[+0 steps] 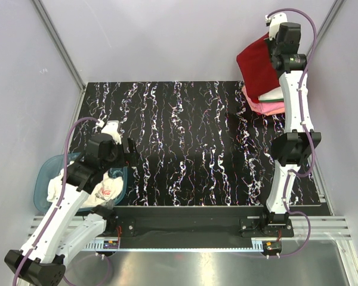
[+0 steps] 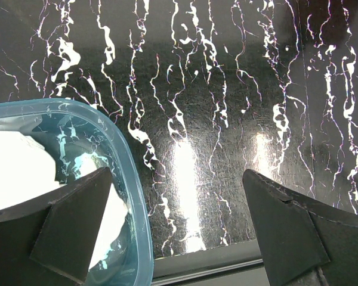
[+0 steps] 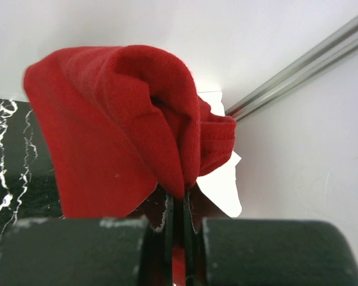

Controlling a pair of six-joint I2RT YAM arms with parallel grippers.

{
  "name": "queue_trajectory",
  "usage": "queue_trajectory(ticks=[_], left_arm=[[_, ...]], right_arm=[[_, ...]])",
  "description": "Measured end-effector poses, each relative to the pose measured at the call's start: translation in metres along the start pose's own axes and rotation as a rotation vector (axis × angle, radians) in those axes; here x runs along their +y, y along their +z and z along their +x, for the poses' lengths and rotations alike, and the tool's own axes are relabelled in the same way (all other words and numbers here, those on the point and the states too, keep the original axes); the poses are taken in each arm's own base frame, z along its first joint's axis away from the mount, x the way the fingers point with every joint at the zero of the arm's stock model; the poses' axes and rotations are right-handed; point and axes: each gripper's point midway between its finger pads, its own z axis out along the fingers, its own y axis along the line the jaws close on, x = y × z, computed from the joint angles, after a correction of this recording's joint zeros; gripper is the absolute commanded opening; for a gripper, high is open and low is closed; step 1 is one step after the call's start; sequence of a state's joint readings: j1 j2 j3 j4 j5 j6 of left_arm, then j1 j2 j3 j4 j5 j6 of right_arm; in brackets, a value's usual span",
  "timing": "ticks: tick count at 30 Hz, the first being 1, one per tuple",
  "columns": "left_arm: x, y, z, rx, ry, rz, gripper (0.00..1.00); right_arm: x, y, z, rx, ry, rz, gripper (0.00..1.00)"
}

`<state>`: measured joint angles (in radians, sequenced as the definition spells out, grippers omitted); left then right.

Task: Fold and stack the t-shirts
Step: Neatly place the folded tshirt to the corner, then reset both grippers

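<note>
My right gripper first shifts toward the right in the top view next, to then release the red t-shirt onto the stack [image 1: 267, 102]. The red t-shirt overhangs the stack's side.
My right gripper [image 1: 273, 52] is shut on a folded dark red t-shirt [image 1: 258, 65], holding it up over the stack at the table's far right corner. In the right wrist view the red t-shirt [image 3: 113, 131] hangs bunched from the closed jaws [image 3: 178, 199]. The stack [image 1: 267, 102] shows white, green and pink folded shirts. My left gripper [image 1: 120, 142] is open and empty above the tub's right rim; its fingers [image 2: 71, 220] straddle the rim in the left wrist view. A white t-shirt with red print [image 1: 104, 189] lies crumpled in the teal tub [image 1: 43, 179].
The black marbled table [image 1: 185, 143] fills the middle. The teal tub [image 2: 128, 196] sits at the near left corner, holding white cloth [image 2: 18, 173]. Grey walls and metal rails close in the far and side edges. A metal front rail [image 1: 191, 225] runs by the arm bases.
</note>
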<state>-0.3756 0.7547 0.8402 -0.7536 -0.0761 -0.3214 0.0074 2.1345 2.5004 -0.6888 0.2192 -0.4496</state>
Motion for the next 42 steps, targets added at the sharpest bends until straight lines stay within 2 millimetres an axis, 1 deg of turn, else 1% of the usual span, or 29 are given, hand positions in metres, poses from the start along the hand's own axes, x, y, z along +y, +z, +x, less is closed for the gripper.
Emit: queue_trajectory(ticks=[4, 8, 11, 13, 14, 15, 17, 18, 19, 20, 21, 22, 23, 25, 27, 28, 29, 30, 32, 34, 36, 38, 39, 40, 42], left_arm=[[0.0, 0.0, 0.0, 0.0, 0.0, 0.0, 0.99], [0.0, 0.001, 0.001, 0.004, 0.0, -0.001, 0.99], [0.0, 0.003, 0.002, 0.017, 0.001, -0.006, 0.99], [0.001, 0.005, 0.003, 0.024, 0.002, -0.008, 0.99], [0.001, 0.005, 0.003, 0.025, 0.002, -0.009, 0.99], [0.001, 0.005, 0.004, 0.026, 0.002, -0.01, 0.99], [0.002, 0.005, 0.004, 0.025, 0.002, -0.013, 0.99], [0.002, 0.006, 0.004, 0.026, 0.002, -0.015, 0.99], [0.002, 0.007, 0.004, 0.029, 0.002, -0.017, 0.99], [0.002, 0.007, 0.005, 0.033, 0.003, -0.019, 0.99], [0.003, 0.008, 0.005, 0.039, 0.003, -0.023, 0.99], [0.003, 0.01, 0.006, 0.044, 0.004, -0.026, 0.99], [0.004, 0.01, 0.007, 0.047, 0.004, -0.028, 0.99], [0.005, 0.011, 0.009, 0.053, 0.004, -0.033, 0.99], [0.005, 0.011, 0.009, 0.053, 0.004, -0.034, 0.99], [0.005, 0.011, 0.009, 0.053, 0.004, -0.035, 0.99], [0.005, 0.011, 0.009, 0.053, 0.004, -0.035, 0.99], [0.005, 0.011, 0.009, 0.053, 0.004, -0.035, 0.99], [0.005, 0.011, 0.009, 0.053, 0.004, -0.035, 0.99], [0.005, 0.011, 0.009, 0.05, 0.004, -0.036, 0.99], [0.005, 0.009, 0.008, 0.042, 0.004, -0.033, 0.99], [0.005, 0.006, 0.006, 0.025, 0.002, -0.028, 0.99], [0.005, 0.004, 0.005, 0.014, 0.001, -0.024, 0.99], [0.005, 0.002, 0.004, 0.005, 0.001, -0.021, 0.99], [0.004, -0.001, 0.002, -0.012, -0.001, -0.016, 0.99]], right_arm=[[-0.013, 0.002, 0.003, -0.001, 0.01, 0.022, 0.0], [-0.033, 0.004, 0.012, 0.014, 0.024, 0.053, 0.0], [-0.048, 0.005, 0.013, 0.006, 0.043, 0.072, 0.0], [-0.058, 0.009, 0.012, -0.012, 0.06, 0.079, 0.0], [-0.062, 0.014, 0.01, -0.034, 0.071, 0.08, 0.0], [-0.069, 0.018, 0.011, -0.04, 0.078, 0.093, 0.0], [-0.08, 0.041, 0.018, -0.067, 0.098, 0.115, 0.01], [-0.084, 0.054, 0.024, -0.078, 0.106, 0.125, 0.14], [-0.087, 0.072, 0.037, -0.079, 0.123, 0.138, 0.34], [-0.091, 0.089, 0.051, -0.079, 0.145, 0.154, 0.59], [-0.094, 0.108, 0.07, -0.069, 0.167, 0.17, 0.99], [-0.097, 0.127, 0.092, -0.052, 0.198, 0.186, 1.0], [-0.101, 0.14, 0.112, -0.033, 0.215, 0.203, 1.0], [-0.111, 0.165, 0.171, 0.045, 0.277, 0.25, 1.0], [-0.124, 0.173, 0.214, 0.112, 0.321, 0.292, 1.0], [-0.129, 0.175, 0.227, 0.126, 0.354, 0.292, 1.0], [-0.127, 0.175, 0.231, 0.129, 0.383, 0.278, 1.0], [-0.127, 0.173, 0.228, 0.127, 0.4, 0.28, 1.0], [-0.127, 0.169, 0.215, 0.11, 0.414, 0.293, 1.0], [-0.137, 0.156, 0.191, 0.071, 0.437, 0.312, 0.99], [-0.151, 0.136, 0.164, 0.029, 0.459, 0.329, 1.0], [-0.168, 0.101, 0.124, -0.033, 0.475, 0.347, 1.0], [-0.177, 0.08, 0.101, -0.075, 0.481, 0.357, 1.0], [-0.184, 0.056, 0.074, -0.127, 0.487, 0.365, 1.0], [-0.19, 0.003, 0.021, -0.231, 0.501, 0.363, 1.0]])
